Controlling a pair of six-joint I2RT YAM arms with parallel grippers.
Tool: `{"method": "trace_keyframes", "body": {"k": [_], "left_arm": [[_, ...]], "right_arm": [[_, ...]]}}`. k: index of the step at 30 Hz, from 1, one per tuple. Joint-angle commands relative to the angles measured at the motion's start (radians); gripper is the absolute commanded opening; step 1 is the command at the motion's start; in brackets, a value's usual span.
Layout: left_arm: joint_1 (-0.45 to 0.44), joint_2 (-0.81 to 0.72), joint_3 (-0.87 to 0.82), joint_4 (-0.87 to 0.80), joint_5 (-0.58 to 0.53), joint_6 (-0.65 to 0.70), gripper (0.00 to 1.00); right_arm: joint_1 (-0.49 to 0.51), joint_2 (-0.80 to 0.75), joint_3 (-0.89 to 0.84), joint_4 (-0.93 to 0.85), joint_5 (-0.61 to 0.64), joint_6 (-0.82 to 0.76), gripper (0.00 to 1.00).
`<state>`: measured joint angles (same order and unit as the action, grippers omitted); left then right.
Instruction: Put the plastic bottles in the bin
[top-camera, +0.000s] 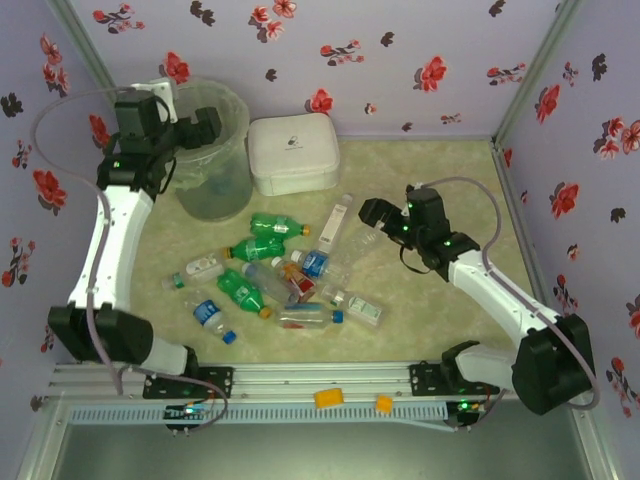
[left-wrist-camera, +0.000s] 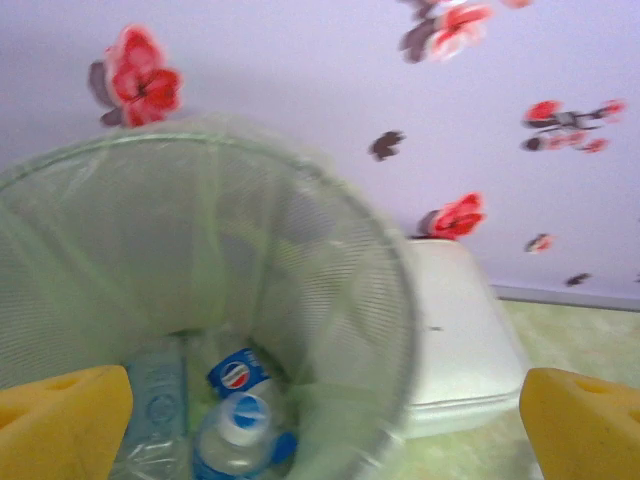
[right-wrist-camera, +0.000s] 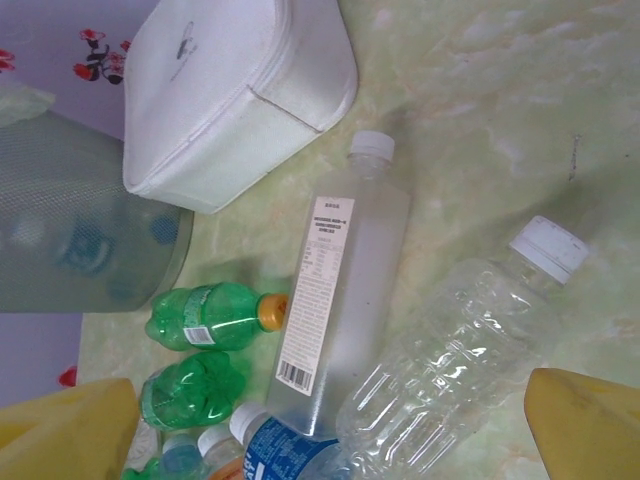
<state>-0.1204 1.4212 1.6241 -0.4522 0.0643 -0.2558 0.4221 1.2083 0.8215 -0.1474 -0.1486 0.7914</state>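
The end beside the white cap (right-wrist-camera: 497, 292) of the ribbed clear bottle (right-wrist-camera: 460, 360) lies free of the heaped bottles. My right gripper will lower, open, onto that part of the bottle next.
My left gripper (top-camera: 196, 131) hangs open over the mouth of the bin (top-camera: 232, 150), with nothing between its yellow fingers (left-wrist-camera: 62, 420). In the left wrist view, a blue-labelled bottle (left-wrist-camera: 240, 432) and a clear one (left-wrist-camera: 156, 400) lie at the bottom of the bin (left-wrist-camera: 385, 270). Several plastic bottles (top-camera: 280, 270) lie in a heap mid-table: green ones (top-camera: 275, 225), clear ones, blue-labelled ones. My right gripper (top-camera: 376, 214) is open just right of the heap, above a tall frosted bottle (right-wrist-camera: 345, 300) and a ribbed clear bottle (right-wrist-camera: 460, 360). Two green bottles (right-wrist-camera: 210, 318) lie left of those.
A white rounded box (top-camera: 293, 152) stands right of the bin, touching or nearly touching it (right-wrist-camera: 235, 90). Floral walls close the table at the back and both sides. Two small orange pieces (top-camera: 329, 397) sit on the front rail. Bare table lies at the far right.
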Motion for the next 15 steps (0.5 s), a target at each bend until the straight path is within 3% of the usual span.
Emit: {"method": "trace_keyframes", "body": {"k": [1,9,15], "left_arm": [[-0.056,-0.115,-0.091,0.103,0.021,0.002,1.0],[-0.209,-0.392,-0.509,0.413,0.091,-0.116,1.0],[-0.302,-0.439,-0.805,0.667,0.104,-0.322,1.0]], "right_arm": [[-0.008,0.05,0.028,-0.025,0.025,-0.016,1.0],[-0.008,0.2,0.076,-0.015,0.02,0.029,1.0],[-0.008,0.327,0.11,-0.007,0.02,0.099,0.99]]}}
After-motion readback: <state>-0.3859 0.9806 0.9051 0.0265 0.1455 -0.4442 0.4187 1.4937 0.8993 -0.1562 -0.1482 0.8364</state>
